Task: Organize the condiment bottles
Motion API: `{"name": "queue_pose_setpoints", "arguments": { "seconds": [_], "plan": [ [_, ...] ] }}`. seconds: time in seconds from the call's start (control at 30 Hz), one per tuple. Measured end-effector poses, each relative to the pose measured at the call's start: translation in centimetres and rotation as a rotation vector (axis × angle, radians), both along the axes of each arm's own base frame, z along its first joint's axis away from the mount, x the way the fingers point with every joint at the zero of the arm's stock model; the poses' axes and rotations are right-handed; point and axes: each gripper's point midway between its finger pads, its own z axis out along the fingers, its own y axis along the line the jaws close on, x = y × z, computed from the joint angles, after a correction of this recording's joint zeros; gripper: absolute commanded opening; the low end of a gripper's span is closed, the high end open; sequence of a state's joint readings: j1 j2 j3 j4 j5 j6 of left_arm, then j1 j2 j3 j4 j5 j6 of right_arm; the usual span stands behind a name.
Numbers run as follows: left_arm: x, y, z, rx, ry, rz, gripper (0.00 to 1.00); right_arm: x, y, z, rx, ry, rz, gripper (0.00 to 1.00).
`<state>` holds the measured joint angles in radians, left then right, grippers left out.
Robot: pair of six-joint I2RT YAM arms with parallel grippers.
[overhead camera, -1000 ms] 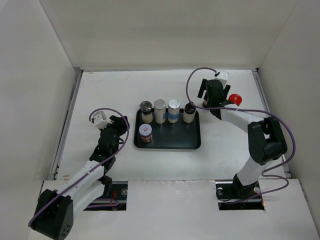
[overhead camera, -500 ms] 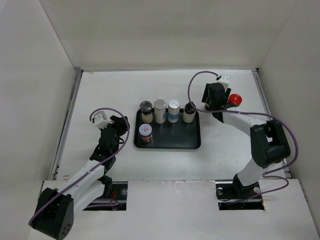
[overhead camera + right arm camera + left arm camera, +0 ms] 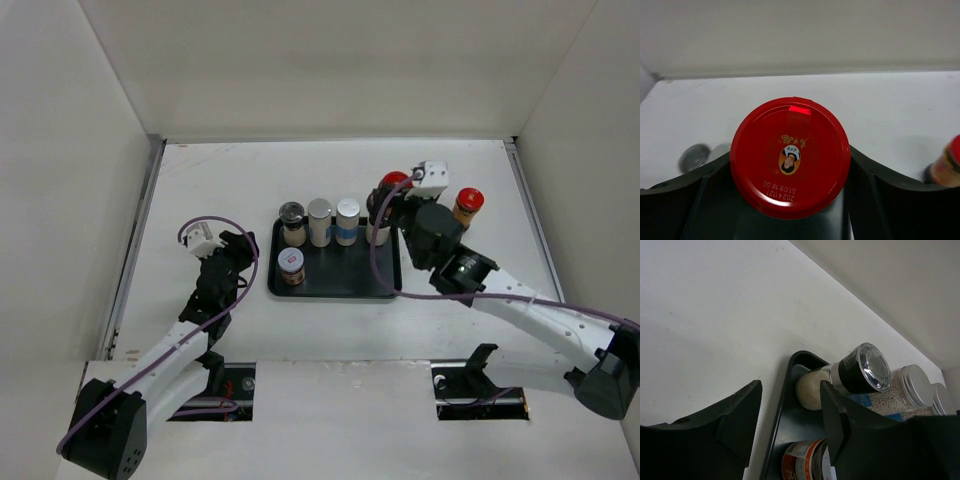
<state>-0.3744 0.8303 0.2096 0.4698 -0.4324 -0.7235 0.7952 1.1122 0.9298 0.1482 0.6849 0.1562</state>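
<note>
The tray's bottom is empty beside the red-labelled jar. My right gripper will next move back and left in the top view, then down to that place.
A black tray (image 3: 345, 280) holds a black-capped grinder with beige filling (image 3: 291, 222), a white-capped bottle (image 3: 319, 220), a blue-labelled bottle (image 3: 347, 220) and a red-labelled jar (image 3: 291, 266). A fourth back-row bottle (image 3: 377, 235) is mostly hidden under my right gripper. My right gripper (image 3: 393, 197) is shut on a red-capped bottle (image 3: 790, 157) over the tray's back right corner. A second brown red-capped bottle (image 3: 467, 205) stands on the table to the right. My left gripper (image 3: 229, 250) is open and empty, left of the tray. Its view shows the grinder (image 3: 860, 372) and the red-labelled jar (image 3: 805, 462).
White walls close in the table at the back and both sides. The right arm's forearm (image 3: 520, 305) stretches across the table right of the tray. In the right wrist view the second red-capped bottle (image 3: 947, 165) sits at the right edge.
My right arm has swung left from the far right of the table, carrying one red-capped bottle to the tray's back right corner. The other red-capped bottle stayed. The left arm has not moved.
</note>
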Motion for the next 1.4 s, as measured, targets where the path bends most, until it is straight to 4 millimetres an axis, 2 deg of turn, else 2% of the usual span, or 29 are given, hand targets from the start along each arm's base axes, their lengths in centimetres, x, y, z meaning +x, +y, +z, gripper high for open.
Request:
{"name": "queue_pose_setpoints", "arguments": {
  "seconds": [0.07,0.13,0.2,0.3,0.47,0.63,0.87,1.0,1.07,1.1,1.17,1.3,1.4],
  "plan": [
    [0.0,0.0,0.1,-0.001,-0.002,0.001,0.48,-1.4,2.6,-0.5,-0.007,0.005,0.079,0.49],
    [0.0,0.0,0.1,-0.002,-0.005,0.001,0.49,-2.4,5.1,-2.1,-0.036,0.032,0.143,0.49],
    [0.0,0.0,0.2,-0.003,-0.008,0.001,0.49,-2.7,7.2,-4.2,-0.068,0.067,0.187,0.49],
    [0.0,0.0,0.2,-0.003,-0.009,0.001,0.49,-2.9,9.6,-8.5,-0.123,0.134,0.234,0.49],
    [-0.1,0.1,0.5,-0.007,-0.019,0.002,0.49,-2.6,11.4,-15.2,-0.211,0.235,0.251,0.49],
    [-0.2,0.1,0.0,-0.004,-0.009,0.002,0.49,-2.9,12.2,-19.4,-0.234,0.27,0.244,0.49],
    [-0.2,0.1,0.0,-0.004,-0.01,0.002,0.5,-4.1,13.8,-19.6,-0.189,0.24,0.243,0.53],
    [-0.2,0.1,-0.1,-0.003,-0.008,0.001,0.5,-4.9,14.4,-19.7,-0.166,0.244,0.248,0.59],
    [-0.2,0.1,0.0,-0.004,-0.009,0.002,0.5,-5.2,14.5,-19.8,-0.159,0.251,0.246,0.68],
    [-0.2,0.1,0.0,-0.004,-0.009,0.001,0.5,-5.3,14.5,-19.8,-0.148,0.252,0.238,0.82],
    [-0.2,0.1,0.0,-0.004,-0.009,0.001,0.5,-5.3,14.4,-19.7,-0.132,0.252,0.227,0.9],
    [-0.2,0.1,0.0,-0.004,-0.009,0.001,0.5,-5.3,14.1,-17.7,-0.087,0.229,0.216,0.96],
    [-0.2,0.1,0.0,-0.004,-0.011,0.001,0.5,-5.1,12.9,-14.2,-0.021,0.186,0.206,0.96]
  ]
}}
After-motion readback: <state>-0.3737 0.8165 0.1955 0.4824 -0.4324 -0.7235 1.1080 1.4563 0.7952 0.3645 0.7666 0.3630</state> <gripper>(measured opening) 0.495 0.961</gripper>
